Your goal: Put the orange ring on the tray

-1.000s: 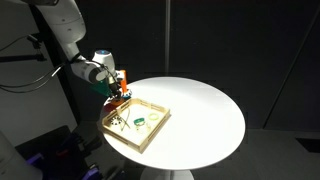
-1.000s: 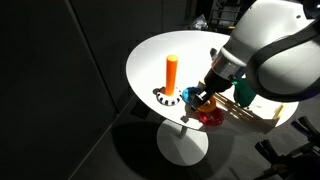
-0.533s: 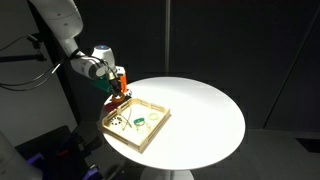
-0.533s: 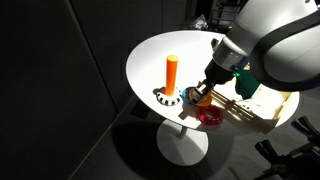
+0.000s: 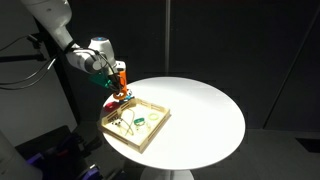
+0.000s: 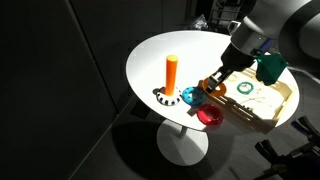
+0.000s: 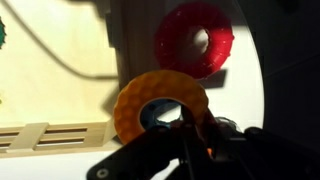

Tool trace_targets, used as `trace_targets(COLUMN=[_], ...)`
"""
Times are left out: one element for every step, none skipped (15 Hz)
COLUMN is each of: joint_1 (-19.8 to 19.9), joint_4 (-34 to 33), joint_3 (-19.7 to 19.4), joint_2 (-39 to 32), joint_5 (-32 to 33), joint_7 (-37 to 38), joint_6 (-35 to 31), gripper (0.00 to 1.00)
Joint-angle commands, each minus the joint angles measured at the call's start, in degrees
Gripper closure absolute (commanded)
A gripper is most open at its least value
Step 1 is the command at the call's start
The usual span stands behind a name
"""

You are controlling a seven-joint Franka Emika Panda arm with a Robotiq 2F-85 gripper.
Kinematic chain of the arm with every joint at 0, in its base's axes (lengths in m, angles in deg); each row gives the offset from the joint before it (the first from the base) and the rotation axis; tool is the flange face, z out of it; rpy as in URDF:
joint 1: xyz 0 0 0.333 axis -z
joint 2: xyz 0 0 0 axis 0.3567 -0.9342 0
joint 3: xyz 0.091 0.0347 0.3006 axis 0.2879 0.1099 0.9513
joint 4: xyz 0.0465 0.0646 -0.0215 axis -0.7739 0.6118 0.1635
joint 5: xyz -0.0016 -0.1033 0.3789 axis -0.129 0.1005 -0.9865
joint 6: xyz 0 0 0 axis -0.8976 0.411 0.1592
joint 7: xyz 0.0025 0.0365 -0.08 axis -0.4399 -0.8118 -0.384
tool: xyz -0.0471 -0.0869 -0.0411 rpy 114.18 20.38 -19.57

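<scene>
I should next use my gripper to carry the orange ring [image 6: 214, 87] away from the peg and past the red ring, turning over the inside of the tray, because the ring still hangs beside the tray [image 6: 262, 113].
The orange ring [image 7: 135, 100] fills the middle of the wrist view, and my gripper [image 7: 188, 120] is shut on its lower rim. In an exterior view the orange ring [image 6: 214, 87] hangs a little above the white table, between the upright orange peg [image 6: 171, 73] and the tray [image 6: 262, 113]. The gripper [image 6: 221, 81] comes down on it from above. In an exterior view the light-wood tray [image 5: 158, 131] lies at the table's near left, with the gripper [image 5: 120, 89] just over its far corner.
A red ring [image 6: 210, 116] and a blue ring [image 6: 190, 96] lie on the table below the gripper. A small green ring [image 5: 141, 121] lies inside the tray. The round white table [image 5: 205, 115] drops off close beside the peg.
The gripper closed on the orange ring and lifted it off the table, moving slightly up and toward the tray.
</scene>
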Motion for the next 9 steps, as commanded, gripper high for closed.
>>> trace_targets(joint_1=[0.26, 0.29, 0.6, 1.12, 1.46, 1.92, 2.41, 3.02, 3.44], joint_4=[5.35, 6.37, 7.55, 8.68, 9.54, 10.45, 11.18, 11.79, 12.17], joint_3=[-2.09, -2.7, -3.06, -3.19, -3.37, -3.38, -3.28, -2.94, -2.65], joint_2=[3.68, 3.96, 3.96, 3.96, 3.96, 4.11, 4.29, 4.54, 5.03], joint_5=[-0.88, -0.87, -1.27, -1.98, -2.57, -3.39, -4.22, -5.31, -6.35], joint_7=[1.14, 1.31, 1.28, 1.06, 0.98, 0.79, 0.63, 0.3, -0.02], joint_6=[1.01, 1.01, 0.86, 0.58, 0.53, 0.39, 0.23, -0.06, -0.33], gripper=[0.95, 0.95, 0.95, 0.95, 0.95, 0.95, 0.95, 0.95, 0.95])
